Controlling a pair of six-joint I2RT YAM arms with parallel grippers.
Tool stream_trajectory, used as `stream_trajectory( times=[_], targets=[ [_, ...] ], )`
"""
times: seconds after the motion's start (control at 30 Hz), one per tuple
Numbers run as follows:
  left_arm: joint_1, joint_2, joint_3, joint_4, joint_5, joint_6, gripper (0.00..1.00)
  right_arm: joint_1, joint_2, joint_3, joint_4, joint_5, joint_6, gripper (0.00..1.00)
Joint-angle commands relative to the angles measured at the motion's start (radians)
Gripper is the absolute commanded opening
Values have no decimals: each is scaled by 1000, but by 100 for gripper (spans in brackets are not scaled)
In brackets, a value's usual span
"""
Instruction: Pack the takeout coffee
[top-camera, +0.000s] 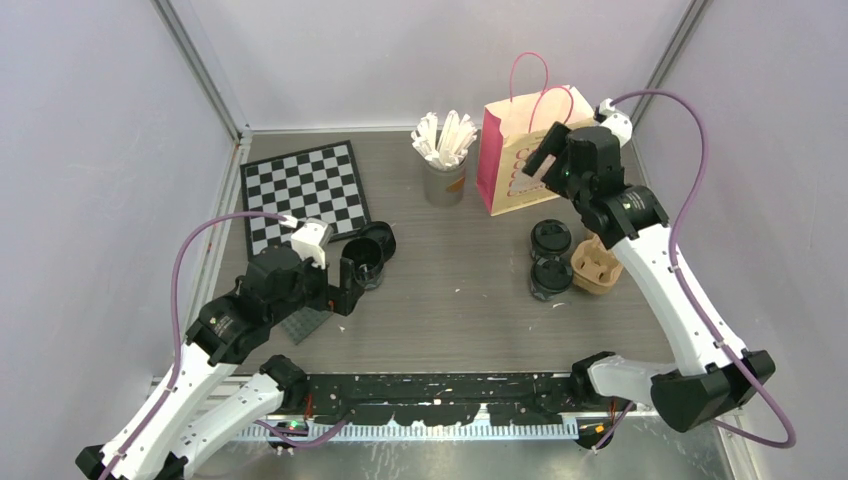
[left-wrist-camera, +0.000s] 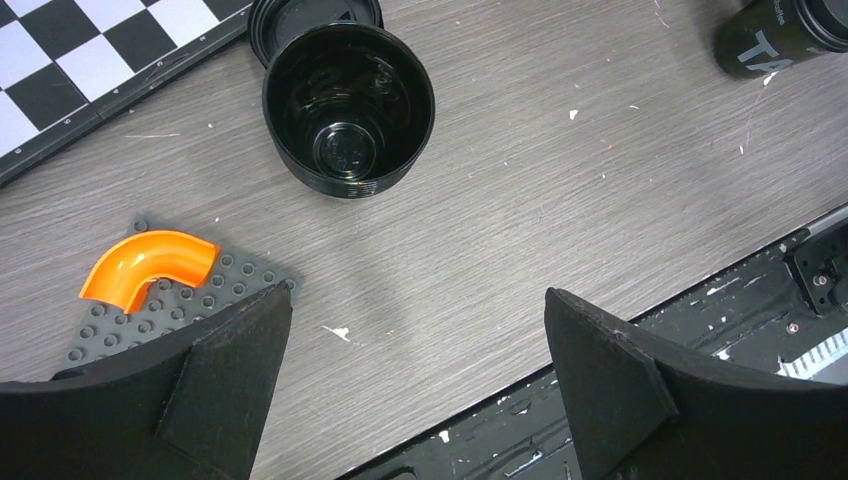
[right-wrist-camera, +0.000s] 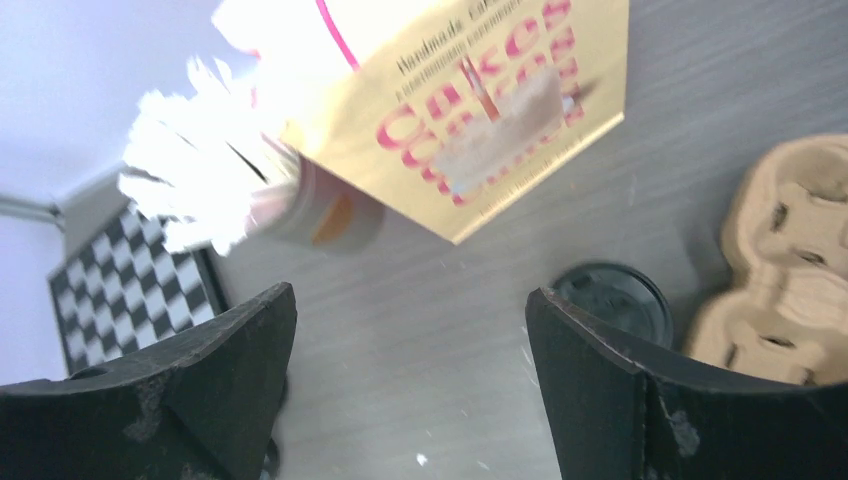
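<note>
I will move my right gripper outward and up and close it on the near pink handle's leg nearer the grey cup, because that loop stands above the bag's rim.
Two black lidded takeout coffee cups (top-camera: 551, 238) (top-camera: 551, 278) stand mid-right on the table, beside the brown carrier (top-camera: 597, 265). A third black cup (top-camera: 366, 264) stands uncovered at the left, showing a dark glossy inside (left-wrist-camera: 348, 110), and its lid (left-wrist-camera: 315, 15) lies just behind it. My left gripper (top-camera: 345, 285) (left-wrist-camera: 418, 297) is open just near of that cup, nothing between its fingers. Raised in front of the pink paper bag (top-camera: 520, 155) (right-wrist-camera: 480, 100), my right gripper (top-camera: 540, 158) (right-wrist-camera: 410, 295) is open and holds nothing. One lidded cup (right-wrist-camera: 612, 300) shows by its right finger.
A grey cup of white wrapped sticks (top-camera: 445, 165) stands left of the bag. A checkerboard (top-camera: 305, 195) lies at the back left. A grey studded plate (left-wrist-camera: 190, 300) with an orange curved piece (left-wrist-camera: 150, 262) lies under my left finger. The black front rail (top-camera: 450, 395) runs along the near edge.
</note>
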Motion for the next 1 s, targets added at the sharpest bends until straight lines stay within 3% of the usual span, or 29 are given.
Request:
stream_trajectory(
  times=[0.0, 0.1, 0.27, 0.47, 0.57, 0.97],
  targets=[
    [1, -6, 2, 20, -16, 30, 100, -9, 51, 52, 224, 71, 88, 89],
    [1, -3, 3, 24, -15, 39, 100, -12, 90, 71, 309, 29, -1, 89],
    [1, -4, 3, 23, -23, 38, 100, -25, 190, 190, 319, 109, -56, 90],
    [1, -21, 3, 13, -54, 28, 100, -42, 318, 328, 312, 130, -50, 82],
    [0, -36, 0, 18, -48, 27, 100, -51, 352, 350, 321, 206, -43, 80],
    [1, -55, -8, 26, -6, 27, 100, -59, 445, 350, 454, 194, -25, 70]
  ],
)
